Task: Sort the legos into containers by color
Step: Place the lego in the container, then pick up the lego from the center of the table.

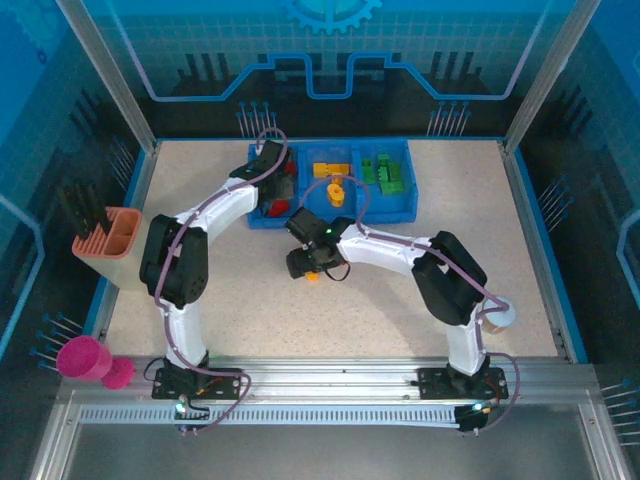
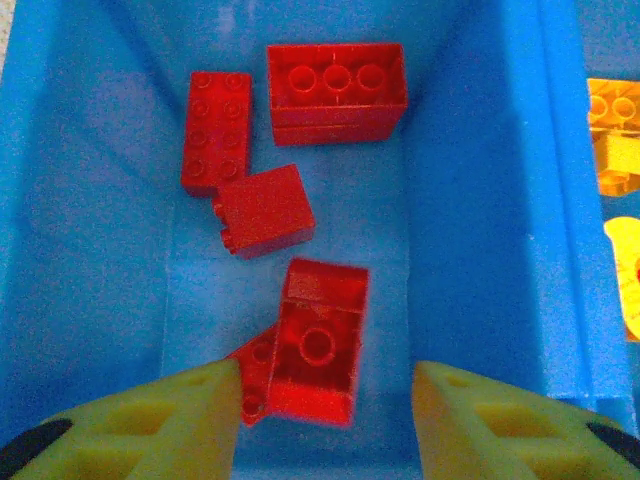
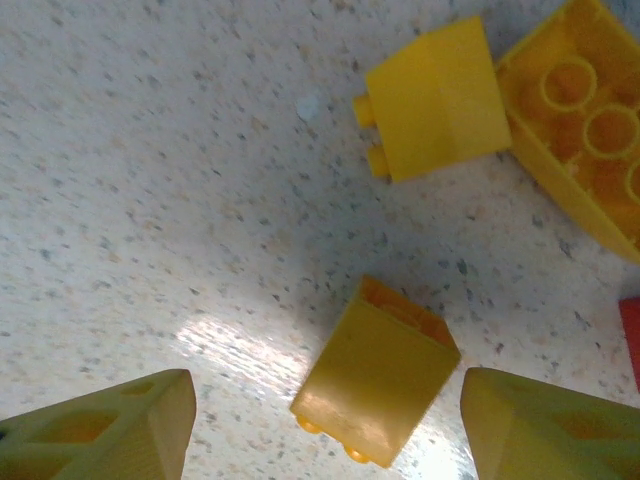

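Observation:
I should move my right gripper down a little more toward the tabletop next. Its fingers should then close on the opposite sides of the yellow brick, which is still below the gap between them.
The blue tray lies at the back of the table. Its left compartment holds several red legos. My left gripper hangs open just over that compartment, a red brick it has just let go dropping from between its fingers. The middle compartment holds yellow legos and the right one holds green legos. In front of the tray, my right gripper is low over the table and open, with a yellow brick on its side between the fingers, untouched.
Two more yellow bricks and the edge of a red brick lie on the table beyond the right gripper. A peach-orange holder stands at the left edge, and a magenta cup at the near left.

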`<state>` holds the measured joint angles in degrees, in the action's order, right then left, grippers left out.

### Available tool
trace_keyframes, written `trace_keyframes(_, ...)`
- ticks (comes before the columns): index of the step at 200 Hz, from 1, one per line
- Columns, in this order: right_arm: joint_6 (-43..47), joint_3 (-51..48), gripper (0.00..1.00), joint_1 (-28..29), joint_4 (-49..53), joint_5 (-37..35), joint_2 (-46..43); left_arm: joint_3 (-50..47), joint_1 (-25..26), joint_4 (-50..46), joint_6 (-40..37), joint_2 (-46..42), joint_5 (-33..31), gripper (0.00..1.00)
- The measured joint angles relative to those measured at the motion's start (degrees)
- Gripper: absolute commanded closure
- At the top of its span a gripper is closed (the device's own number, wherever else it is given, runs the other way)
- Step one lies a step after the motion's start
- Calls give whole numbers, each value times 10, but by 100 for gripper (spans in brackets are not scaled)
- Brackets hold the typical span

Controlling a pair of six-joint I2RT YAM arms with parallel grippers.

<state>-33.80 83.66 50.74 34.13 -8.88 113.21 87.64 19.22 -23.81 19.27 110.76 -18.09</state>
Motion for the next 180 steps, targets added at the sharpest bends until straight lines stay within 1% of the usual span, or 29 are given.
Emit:
trace_keyframes(20, -3, 1, 30, 3, 20, -11, 5, 0, 0, 3, -2, 0, 1, 42)
trace_keyframes(40, -6, 5, 32, 2, 31, -17, 12, 0, 0, 7, -2, 0, 1, 41)
trace_keyframes(72, -8, 12, 40, 3, 33, -16, 32, 0, 0, 9, -2, -2, 7, 41)
trace_keyframes(83, -6, 13, 46, 2, 30, -14, 40, 0, 0, 7, -4, -7, 10, 40)
trace_keyframes(94, -7, 13, 56, 2, 24, -11, 50, 0, 0, 3, -4, -19, 11, 40)
trace_keyframes(102, -6, 13, 61, 2, 21, -10, 55, -1, 0, -1, -6, -31, 12, 40)
trace_keyframes(119, -2, 13, 68, 2, 12, -10, 56, -18, 0, -5, -13, -78, 12, 40)
trace_keyframes(147, 13, 3, 74, 0, 4, -8, 49, -64, 0, -23, -25, -180, 9, 40)
trace_keyframes(163, 28, -12, 76, -4, 10, -5, 31, -98, 0, -40, -36, -240, -3, 39)
trace_keyframes(180, 54, -27, 76, -14, 28, -6, -4, -159, 0, -58, -45, -307, -14, 40)
